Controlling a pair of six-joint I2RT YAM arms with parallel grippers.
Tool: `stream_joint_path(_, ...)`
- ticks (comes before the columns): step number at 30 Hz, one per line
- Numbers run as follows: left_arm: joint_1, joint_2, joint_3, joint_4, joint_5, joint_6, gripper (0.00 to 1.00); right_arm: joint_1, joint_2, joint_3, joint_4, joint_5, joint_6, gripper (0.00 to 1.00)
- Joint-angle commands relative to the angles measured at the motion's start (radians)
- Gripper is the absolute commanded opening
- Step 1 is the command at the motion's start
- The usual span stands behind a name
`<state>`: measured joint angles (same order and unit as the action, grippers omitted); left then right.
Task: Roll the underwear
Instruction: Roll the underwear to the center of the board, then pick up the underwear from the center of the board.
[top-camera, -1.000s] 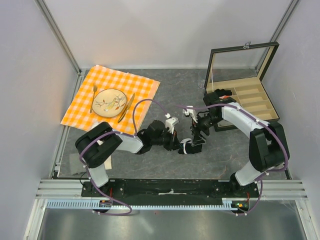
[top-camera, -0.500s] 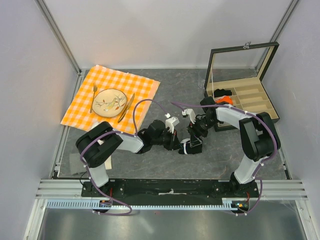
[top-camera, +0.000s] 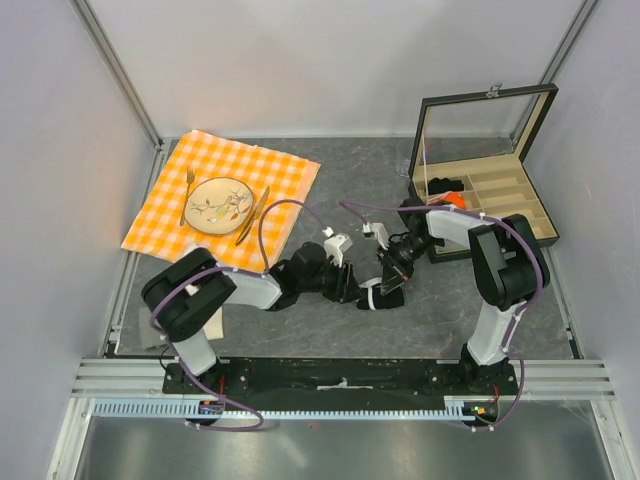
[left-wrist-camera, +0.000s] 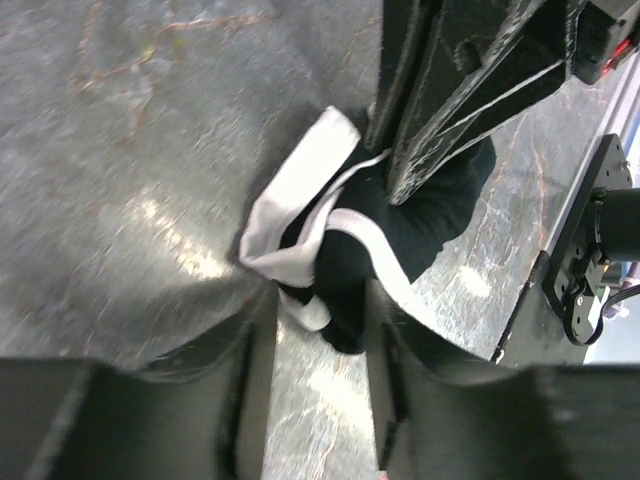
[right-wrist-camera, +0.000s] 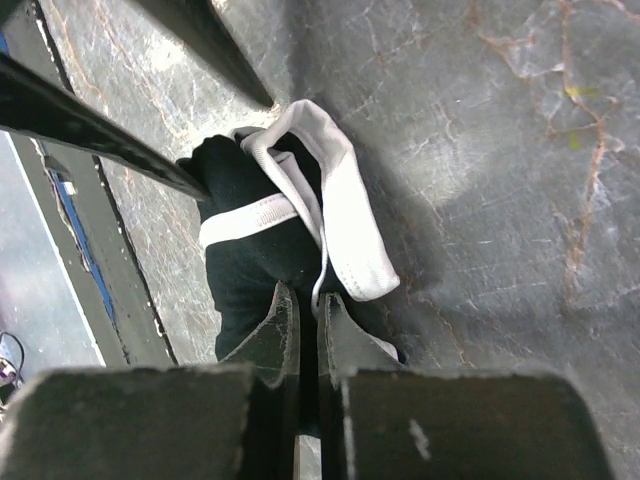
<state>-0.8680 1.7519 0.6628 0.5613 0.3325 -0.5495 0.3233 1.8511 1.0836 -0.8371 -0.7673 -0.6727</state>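
Note:
My right gripper will next rise outward over the box's near corner (top-camera: 544, 232) beside the wall, lower the underwear (top-camera: 384, 297) inside and release it, as the wooden box holds rolls.
The underwear (top-camera: 384, 297) is a small black bundle with white waistband and trim on the grey tabletop between the two arms. My left gripper (top-camera: 358, 290) is open; its fingers (left-wrist-camera: 385, 360) straddle the near end of the underwear (left-wrist-camera: 420, 215) with a gap on either side. My right gripper (top-camera: 393, 272) comes down from the other side. In the right wrist view its fingertips (right-wrist-camera: 284, 312) are pressed together on the black fabric and thin white trim of the underwear (right-wrist-camera: 250, 255), so it is shut on it.
A wooden box (top-camera: 520, 205) with a raised glass lid stands at the back right and holds an orange roll (top-camera: 455, 198) and a black roll (top-camera: 440, 186). An orange checked cloth (top-camera: 290, 170) with a plate (top-camera: 218, 203) and cutlery lies at the back left.
My left gripper has opened and let go of the underwear. My right gripper has moved in over the bundle and shut on it.

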Motion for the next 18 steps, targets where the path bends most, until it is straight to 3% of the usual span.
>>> stream_joint_path(1, 0.015, -0.156, -0.057, -0.024, -0.104, 0.005, 0.54, 0.010, -0.027, 0.006, -0.048, 0.036, -0.110, 0.00)
stream_joint_path(10, 0.027, -0.587, -0.124, -0.262, -0.167, 0.157, 0.63, -0.067, -0.249, 0.159, -0.238, 0.111, -0.315, 0.00)
stream_joint_path(18, 0.032, -0.815, -0.193, -0.340, -0.164, 0.203, 0.67, -0.262, -0.222, 0.473, -0.467, 0.287, -0.537, 0.00)
